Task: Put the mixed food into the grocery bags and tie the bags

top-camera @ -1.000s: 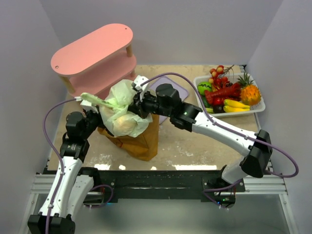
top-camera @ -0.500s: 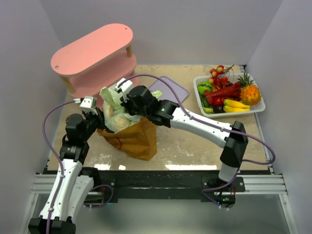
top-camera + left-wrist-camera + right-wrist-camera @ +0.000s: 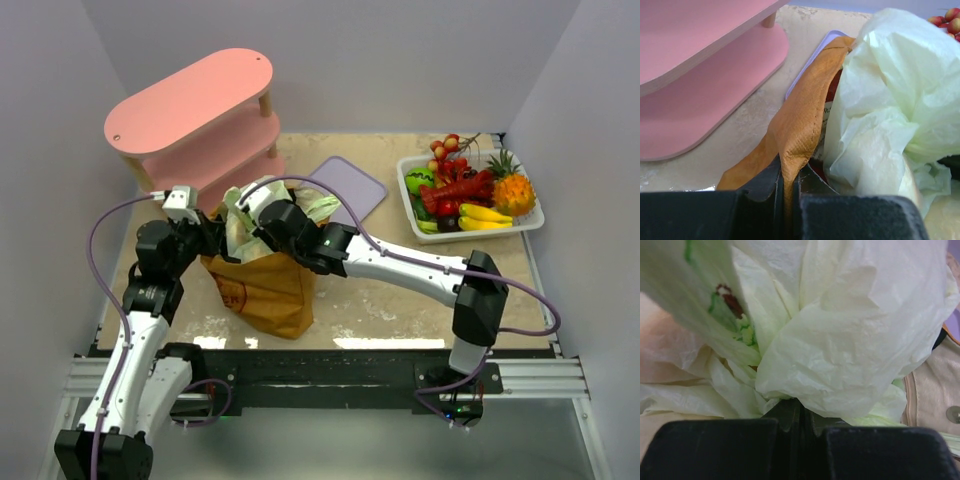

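Note:
I will carry the brown bag's rim to my left gripper's right in the top view and release it on the clear tabletop by the white tray.
The brown paper bag [image 3: 265, 292] stands at the table's left front. My left gripper [image 3: 217, 240] is shut on its left rim; in the left wrist view the jaws [image 3: 787, 182] pinch the brown paper fold [image 3: 800, 120]. The pale-green plastic bag [image 3: 238, 222] sits bunched in the paper bag's mouth. My right gripper [image 3: 252, 207] is shut on its gathered top, which fills the right wrist view [image 3: 850, 340] above the closed jaws [image 3: 801, 415]. The plastic also shows in the left wrist view [image 3: 895, 90]. A pale rounded shape shows through it low down [image 3: 940, 220]. The snack packets are mostly hidden.
A pink three-tier shelf [image 3: 190, 100] stands at the back left, close behind the bag. A purple board [image 3: 352, 185] lies at the back middle. A white tray [image 3: 405, 172] of toy fruit sits at the back right.
My right arm has swung left and down, lowering the plastic bag from above into the paper bag's mouth. My left gripper has kept its hold on the paper rim.

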Tool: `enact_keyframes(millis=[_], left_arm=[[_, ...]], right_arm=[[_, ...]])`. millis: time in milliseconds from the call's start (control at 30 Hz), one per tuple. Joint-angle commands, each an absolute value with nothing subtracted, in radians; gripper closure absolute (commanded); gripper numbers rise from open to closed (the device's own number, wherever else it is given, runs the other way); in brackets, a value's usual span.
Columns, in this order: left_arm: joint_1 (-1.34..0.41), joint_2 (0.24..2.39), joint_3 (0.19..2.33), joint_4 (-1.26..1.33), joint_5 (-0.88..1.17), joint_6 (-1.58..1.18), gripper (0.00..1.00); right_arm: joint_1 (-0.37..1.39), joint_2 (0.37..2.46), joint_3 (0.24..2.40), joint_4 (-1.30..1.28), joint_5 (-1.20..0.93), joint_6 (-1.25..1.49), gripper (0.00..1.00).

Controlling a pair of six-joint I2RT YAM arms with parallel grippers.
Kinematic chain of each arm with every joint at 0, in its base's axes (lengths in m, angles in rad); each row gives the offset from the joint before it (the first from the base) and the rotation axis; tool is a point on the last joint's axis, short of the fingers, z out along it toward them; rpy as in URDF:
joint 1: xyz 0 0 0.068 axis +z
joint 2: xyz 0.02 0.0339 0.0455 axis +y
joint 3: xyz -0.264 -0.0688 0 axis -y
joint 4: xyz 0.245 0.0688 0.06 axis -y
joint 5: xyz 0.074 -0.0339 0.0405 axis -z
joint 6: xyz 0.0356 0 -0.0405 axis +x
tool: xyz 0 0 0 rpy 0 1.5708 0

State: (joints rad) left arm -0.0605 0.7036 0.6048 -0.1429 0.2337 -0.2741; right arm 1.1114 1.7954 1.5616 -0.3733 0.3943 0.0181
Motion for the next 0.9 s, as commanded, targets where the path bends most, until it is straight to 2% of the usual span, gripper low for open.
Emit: enact_keyframes(millis=[0, 100, 233, 433, 500, 633, 667, 700, 767, 800, 867], left_arm=[[-0.045, 0.721, 0.709, 0.081, 0.233, -0.27, 1.0], [-0.035, 0.727, 0.695, 0.126, 0.294, -0.284, 1.0], [-0.02, 0.715, 0.66, 0.164, 0.348, -0.296, 1.0], [-0.017, 0.687, 0.608, 0.255, 0.469, -0.291, 1.0], [-0.015, 0.683, 0.595, 0.285, 0.501, -0.301, 1.0], [-0.015, 0.672, 0.6, 0.285, 0.522, -0.278, 1.0], [-0.015, 0.672, 0.603, 0.25, 0.506, -0.269, 1.0], [-0.015, 0.672, 0.61, 0.227, 0.459, -0.25, 1.0], [-0.015, 0.67, 0.614, 0.175, 0.405, -0.238, 1.0], [-0.015, 0.667, 0.614, 0.167, 0.379, -0.23, 1.0], [-0.015, 0.658, 0.614, 0.169, 0.383, -0.221, 1.0]], right_arm=[[1.17, 1.881, 1.427, -0.781, 0.128, -0.005, 1.0], [1.18, 1.856, 1.424, -0.732, -0.01, -0.063, 1.0], [1.181, 1.891, 1.477, -0.698, -0.089, -0.077, 1.0], [1.18, 1.925, 1.543, -0.617, -0.508, -0.107, 0.96], [1.18, 1.939, 1.568, -0.617, -0.541, -0.101, 0.95], [1.178, 1.941, 1.588, -0.66, -0.453, -0.08, 0.89], [1.177, 1.927, 1.588, -0.664, -0.402, -0.074, 0.85], [1.172, 1.889, 1.588, -0.675, -0.384, -0.065, 0.73], [1.155, 1.83, 1.594, -0.687, -0.316, -0.038, 0.6], [1.149, 1.766, 1.598, -0.696, -0.283, -0.029, 0.44], [1.135, 1.706, 1.608, -0.703, -0.171, -0.008, 0.28]])
